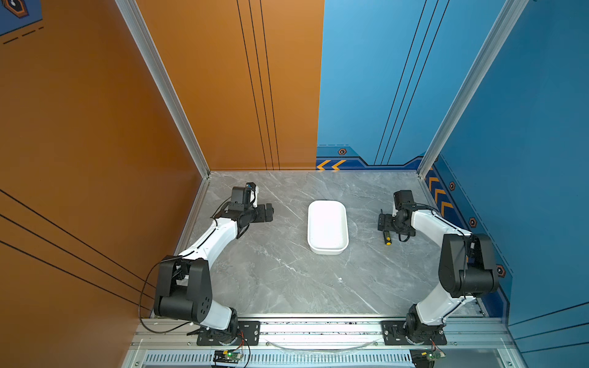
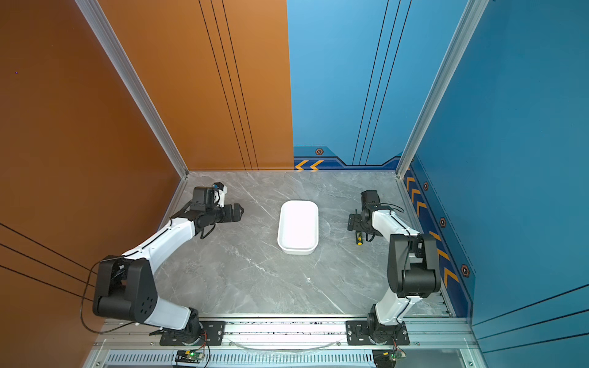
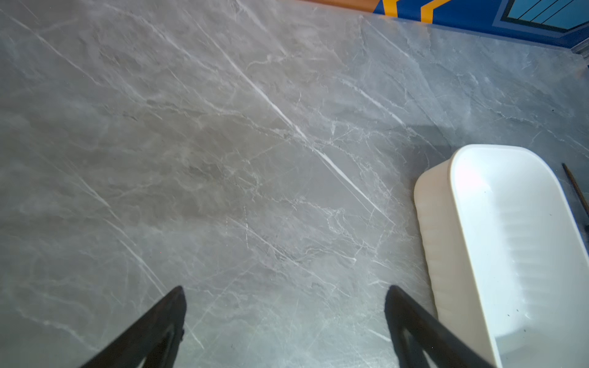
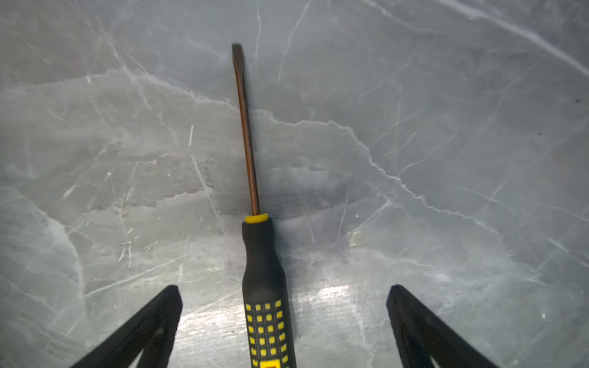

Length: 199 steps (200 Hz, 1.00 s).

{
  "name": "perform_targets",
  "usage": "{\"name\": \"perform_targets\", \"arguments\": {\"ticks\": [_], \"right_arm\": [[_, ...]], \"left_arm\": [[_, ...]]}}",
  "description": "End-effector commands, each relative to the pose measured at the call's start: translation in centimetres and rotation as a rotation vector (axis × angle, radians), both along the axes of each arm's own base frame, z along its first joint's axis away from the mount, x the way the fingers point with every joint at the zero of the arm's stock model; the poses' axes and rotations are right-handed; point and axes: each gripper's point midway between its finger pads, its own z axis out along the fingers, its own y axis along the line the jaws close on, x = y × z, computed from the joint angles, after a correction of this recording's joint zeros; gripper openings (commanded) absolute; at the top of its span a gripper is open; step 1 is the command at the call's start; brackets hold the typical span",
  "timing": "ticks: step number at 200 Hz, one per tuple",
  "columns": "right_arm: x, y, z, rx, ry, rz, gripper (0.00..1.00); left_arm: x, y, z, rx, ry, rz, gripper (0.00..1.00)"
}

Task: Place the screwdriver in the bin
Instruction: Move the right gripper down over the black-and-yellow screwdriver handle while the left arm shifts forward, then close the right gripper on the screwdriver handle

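I should next lower my right gripper onto the black handle's dotted part (image 1: pixel 386 235) (image 4: pixel 267 330) below it and close. The handle already runs between the spread fingers.
The screwdriver (image 1: pixel 386 237) (image 2: pixel 359 237) lies flat on the grey marble table, to the right of the bin, with its yellow end cap toward the front. My right gripper (image 1: pixel 384 222) (image 2: pixel 353 222) hangs over it, open. In the right wrist view the black handle with yellow dots (image 4: pixel 263 286) runs between the two spread fingers of the gripper (image 4: pixel 283 288), touching neither, and the thin shaft points away. The bin (image 1: pixel 327 227) (image 2: pixel 298 227) (image 3: pixel 510 239) is white and empty, in mid-table. My left gripper (image 1: pixel 271 212) (image 2: pixel 239 212) (image 3: pixel 285 290) is open over bare table, left of the bin.
Orange and blue walls close the table (image 1: pixel 274 274) on the left, back and right. A metal rail (image 1: pixel 318 331) with both arm bases runs along the front edge. Bare marble lies between the bin and each gripper.
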Motion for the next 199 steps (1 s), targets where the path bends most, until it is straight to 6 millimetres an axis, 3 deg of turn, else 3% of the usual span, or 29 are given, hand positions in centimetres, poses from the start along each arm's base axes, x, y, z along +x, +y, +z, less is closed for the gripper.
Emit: {"name": "perform_targets", "arguments": {"ticks": [1,45,74,134,199], "right_arm": [[-1.6,0.3,-0.3,-0.001,0.082,-0.011,0.97],[-1.8,0.7,-1.2,0.002,0.118,0.012,0.95],[-1.7,1.0,-1.6,-0.001,0.133,0.029,0.87],[-1.8,1.6,-2.4,0.015,0.168,0.056,0.59],[-2.1,2.1,-2.9,0.024,0.197,0.075,0.45]], "left_arm": [[-0.8,-0.9,-0.5,-0.060,0.092,0.005,0.98],[-1.4,-0.7,-3.7,-0.038,0.196,0.039,0.98],[-1.5,-0.3,-5.5,-0.021,0.244,0.066,0.98],[-1.3,-1.1,-5.1,-0.017,0.231,0.032,0.98],[-1.6,-1.1,-5.2,-0.012,0.244,0.031,0.98]]}}
